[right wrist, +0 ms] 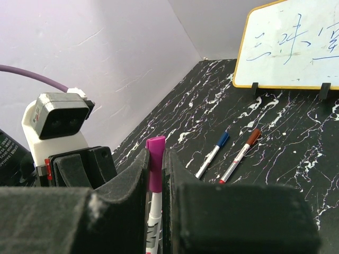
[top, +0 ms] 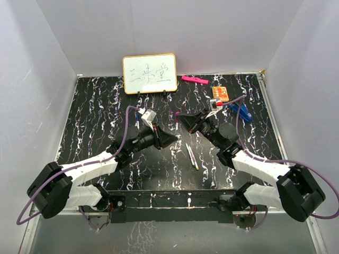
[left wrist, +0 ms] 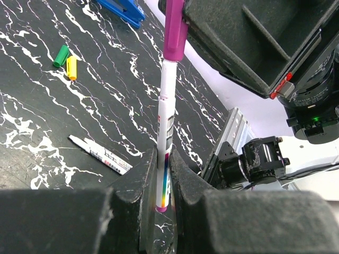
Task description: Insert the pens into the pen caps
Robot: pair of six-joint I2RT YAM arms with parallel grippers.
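I will move my left gripper outward and down toward the whiteboard and tip the pen flat. I will release it beside the brown-capped pen, because capped pens lie there.
My left gripper (top: 170,138) (left wrist: 164,159) is shut on the lower end of a white-barrelled pen (left wrist: 165,121), which stands up out of the jaws. My right gripper (top: 181,118) (right wrist: 157,156) is shut on a purple cap (right wrist: 155,164) (left wrist: 174,32) that sits on the pen's upper end; the barrel (right wrist: 153,222) shows below the cap. Two uncapped pens (top: 191,155) (left wrist: 100,155) lie on the table in front of the arms. A green cap (left wrist: 61,55) and a yellow cap (left wrist: 71,67) lie side by side. A blue-capped pen (right wrist: 212,154) and a brown-capped pen (right wrist: 238,156) lie near the whiteboard.
A whiteboard (top: 150,73) (right wrist: 296,47) stands at the back. A pink highlighter (top: 194,80), an orange spiral notebook (top: 220,94) and a blue clip-like object (top: 241,111) (left wrist: 124,8) lie at the back right. White walls enclose the black marbled table (top: 95,116).
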